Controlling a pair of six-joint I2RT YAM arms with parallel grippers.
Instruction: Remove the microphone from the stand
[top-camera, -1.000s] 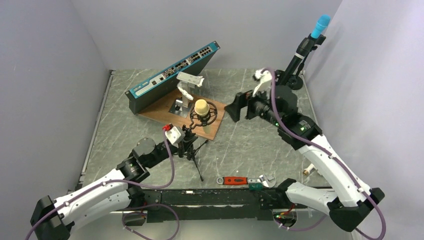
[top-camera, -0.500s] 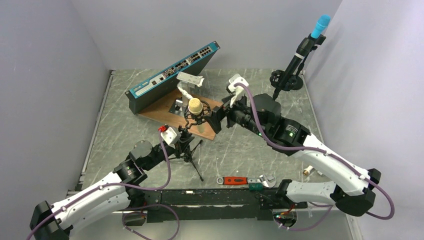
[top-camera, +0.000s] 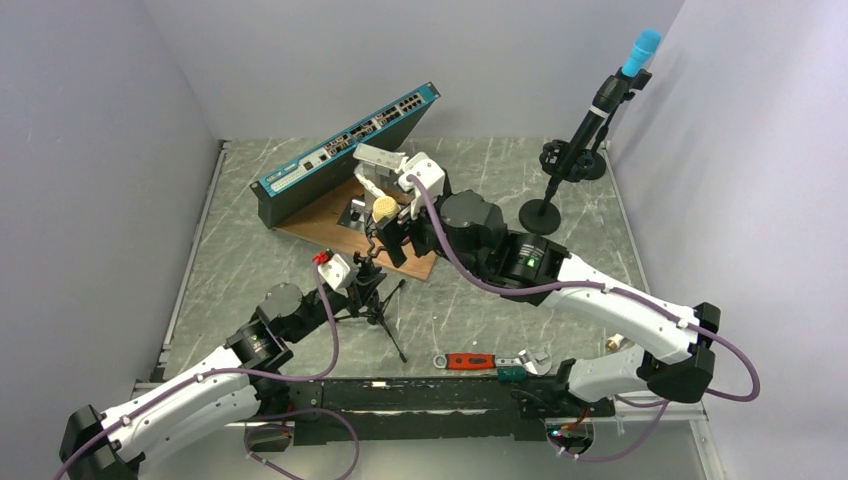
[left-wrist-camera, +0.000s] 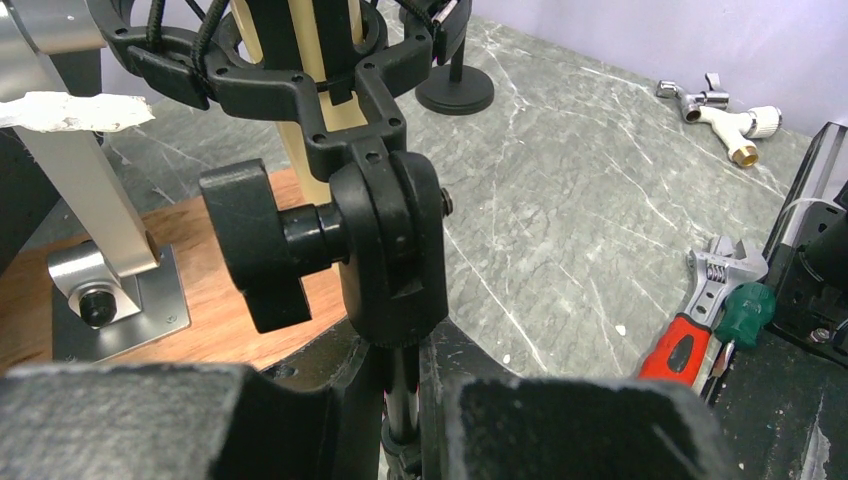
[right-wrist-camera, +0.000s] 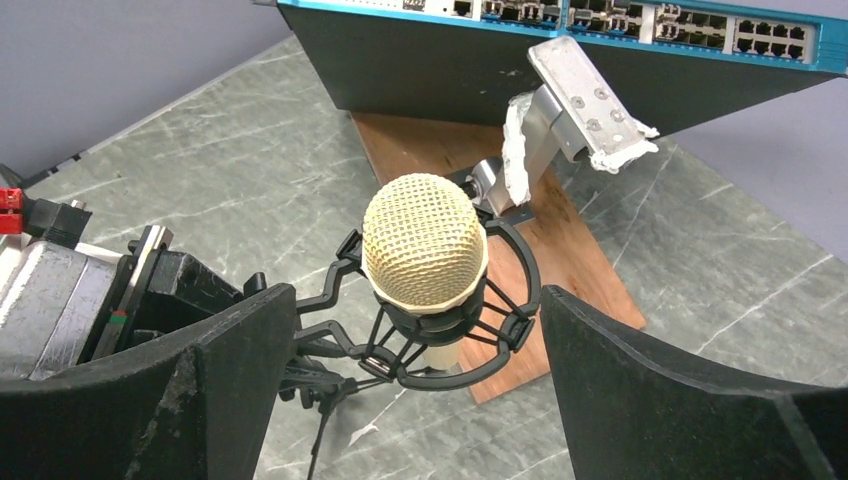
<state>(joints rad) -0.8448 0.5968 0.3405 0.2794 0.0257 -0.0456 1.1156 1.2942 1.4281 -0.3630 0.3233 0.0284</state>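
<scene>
The stand's pole (left-wrist-camera: 402, 385) leaves my left gripper's fingers next, after they ease to the left in the top view, as the stand spreads below for support.
A cream microphone (top-camera: 385, 207) sits in a black shock mount (top-camera: 379, 236) on a small black tripod stand (top-camera: 380, 305), at the near edge of the wooden board. My left gripper (top-camera: 362, 284) is shut on the stand's pole (left-wrist-camera: 402, 385), just below the mount's clamp knob (left-wrist-camera: 250, 250). My right gripper (top-camera: 396, 222) is open over the microphone. In the right wrist view the mesh head (right-wrist-camera: 424, 240) and the mount ring (right-wrist-camera: 505, 325) lie between the two fingers (right-wrist-camera: 225, 385) without touching them.
A blue-fronted network switch (top-camera: 345, 150) leans at the back, behind a wooden board (top-camera: 325, 215) with a metal bracket (top-camera: 380, 165). A tall stand with a blue-tipped microphone (top-camera: 640, 50) is at the back right. A red-handled wrench (top-camera: 465, 360), a green screwdriver (top-camera: 512, 372) and a white fitting (top-camera: 618, 342) lie near the front.
My right arm has swung left from the back right until its open gripper is over the microphone. The left gripper has shifted the stand slightly left and back.
</scene>
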